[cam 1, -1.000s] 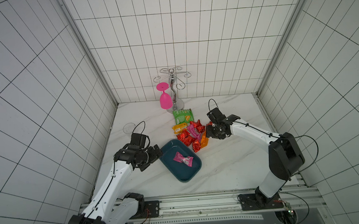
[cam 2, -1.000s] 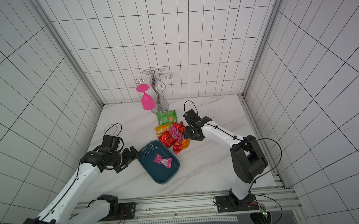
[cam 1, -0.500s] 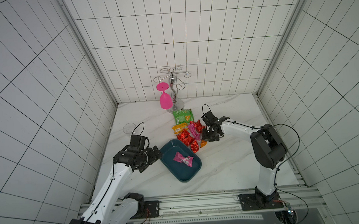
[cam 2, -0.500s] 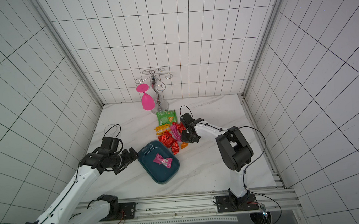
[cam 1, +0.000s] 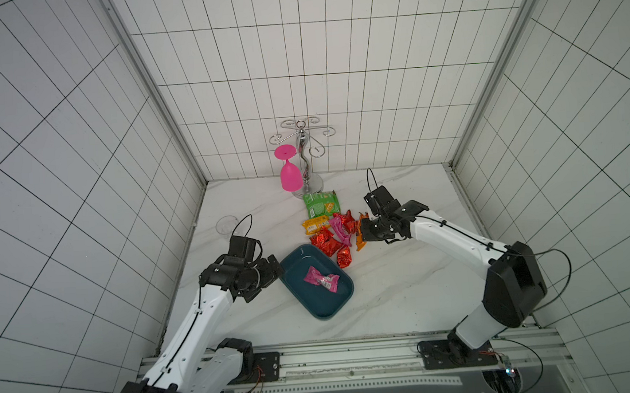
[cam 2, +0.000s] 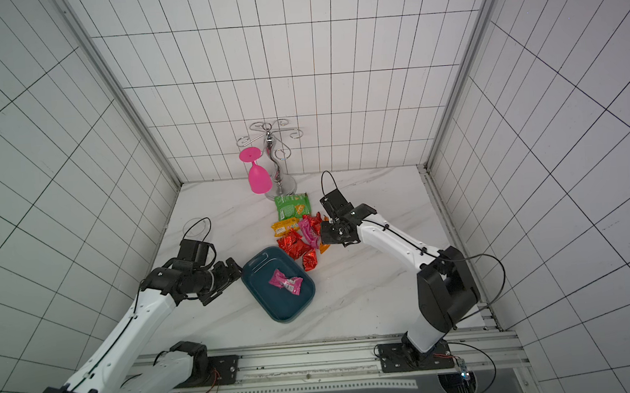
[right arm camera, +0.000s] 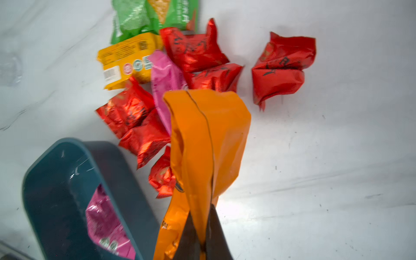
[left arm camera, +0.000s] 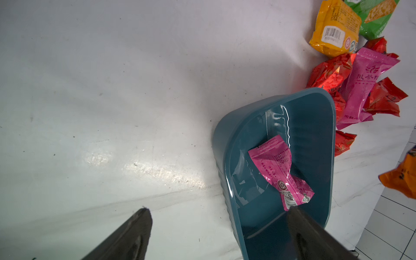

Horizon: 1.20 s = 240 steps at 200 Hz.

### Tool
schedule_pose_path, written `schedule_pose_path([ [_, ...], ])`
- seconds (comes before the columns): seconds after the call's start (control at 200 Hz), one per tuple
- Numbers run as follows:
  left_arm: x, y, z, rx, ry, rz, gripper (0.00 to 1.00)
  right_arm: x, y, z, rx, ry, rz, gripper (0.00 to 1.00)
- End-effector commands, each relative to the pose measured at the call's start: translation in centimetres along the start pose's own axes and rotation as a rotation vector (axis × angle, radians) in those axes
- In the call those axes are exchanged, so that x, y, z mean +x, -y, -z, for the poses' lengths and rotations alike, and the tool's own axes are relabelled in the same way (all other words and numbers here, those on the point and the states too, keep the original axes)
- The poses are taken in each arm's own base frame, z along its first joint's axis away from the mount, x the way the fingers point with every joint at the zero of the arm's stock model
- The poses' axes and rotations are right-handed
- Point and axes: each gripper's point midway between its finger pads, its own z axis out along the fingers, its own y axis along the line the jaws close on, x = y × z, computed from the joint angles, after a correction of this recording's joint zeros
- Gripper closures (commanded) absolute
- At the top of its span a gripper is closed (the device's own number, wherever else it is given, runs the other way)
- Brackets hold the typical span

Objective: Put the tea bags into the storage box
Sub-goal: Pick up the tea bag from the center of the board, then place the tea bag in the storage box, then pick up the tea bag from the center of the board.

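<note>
I will next carry the orange tea bag with my right gripper back over the box's bare bottom [cam 1: 305, 290] [right arm camera: 65, 216] beside the pink tea bag. Then I will let go of it in that free space.
The storage box [cam 1: 329, 314] [cam 2: 287, 317] is a dark teal tray near the table's front, and one pink tea bag [cam 1: 321, 279] [left arm camera: 276, 171] lies in it. Behind it sits a pile of tea bags: several red ones [cam 1: 326, 244] [right arm camera: 193, 49], a pink one [cam 1: 340, 229] and a yellow one [cam 1: 315, 224]. My right gripper [cam 1: 363, 234] [right arm camera: 203, 216] is shut on an orange tea bag [right arm camera: 202, 139] [cam 2: 324, 247], held above the pile's right edge. My left gripper [cam 1: 273, 270] [left arm camera: 218, 209] is open at the box's left end; one finger is over the box's inside, the other over bare table.
A green snack packet [cam 1: 321, 203] lies behind the pile. Further back stands a chrome glass rack [cam 1: 305, 156] with a pink goblet [cam 1: 290, 174] hanging from it. A clear glass [cam 1: 227, 224] stands at the left. Tiled walls close in three sides.
My right gripper reached into the pile, shut on the orange tea bag and drew back to the right with it lifted. The left arm has barely moved.
</note>
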Motion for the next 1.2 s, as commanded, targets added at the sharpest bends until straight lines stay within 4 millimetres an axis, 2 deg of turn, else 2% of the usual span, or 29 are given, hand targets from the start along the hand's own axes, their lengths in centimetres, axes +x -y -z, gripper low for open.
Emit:
schedule_pose_path([
  [0.0, -1.2, 0.6, -0.4, 0.023, 0.025, 0.061, 0.02, 2.2, -3.9, 1.0, -0.051, -0.054, 0.204, 0.96],
  [0.12, -1.8, 0.6, -0.6, 0.043, 0.014, 0.105, 0.02, 4.1, -8.8, 0.8, -0.127, -0.080, 0.368, 0.95],
  [0.33, -1.8, -0.2, 0.3, 0.036, 0.035, 0.117, 0.02, 7.7, -15.0, -1.9, -0.215, -0.170, 0.587, 0.93],
  [0.4, -1.4, -0.5, 0.6, 0.026, 0.036, 0.111, 0.02, 8.4, -16.4, -3.0, -0.219, -0.184, 0.640, 0.93],
  [0.475, -0.9, -1.0, 1.0, 0.017, 0.040, 0.107, 0.02, 9.2, -16.9, -4.1, -0.200, -0.229, 0.670, 0.91],
  [0.57, -0.5, -1.3, 1.1, 0.029, 0.046, 0.105, 0.03, 9.1, -17.3, -4.8, -0.190, -0.234, 0.677, 0.75],
  [0.645, -0.2, -1.3, 1.0, 0.044, 0.048, 0.109, 0.03, 8.6, -17.2, -4.5, -0.173, -0.214, 0.668, 0.71],
  [0.73, -0.4, -1.2, 0.9, 0.052, 0.051, 0.113, 0.03, 7.7, -17.1, -3.4, -0.165, -0.174, 0.650, 0.58],
  [0.879, -0.9, -0.4, 0.9, 0.055, 0.033, 0.094, 0.03, 5.1, -15.6, -0.7, -0.110, -0.075, 0.564, 0.57],
  [0.969, -1.2, 0.1, 0.9, 0.053, 0.023, 0.074, 0.02, 3.5, -13.1, 0.4, -0.063, -0.042, 0.448, 0.57],
  [1.069, -1.5, 0.6, 0.8, 0.056, 0.013, 0.058, 0.03, 2.1, -9.3, 1.3, -0.013, -0.020, 0.291, 0.56],
  [1.194, -1.8, 1.2, 0.5, 0.060, 0.000, 0.045, 0.02, 1.4, -5.0, 1.6, 0.032, -0.010, 0.139, 0.43],
])
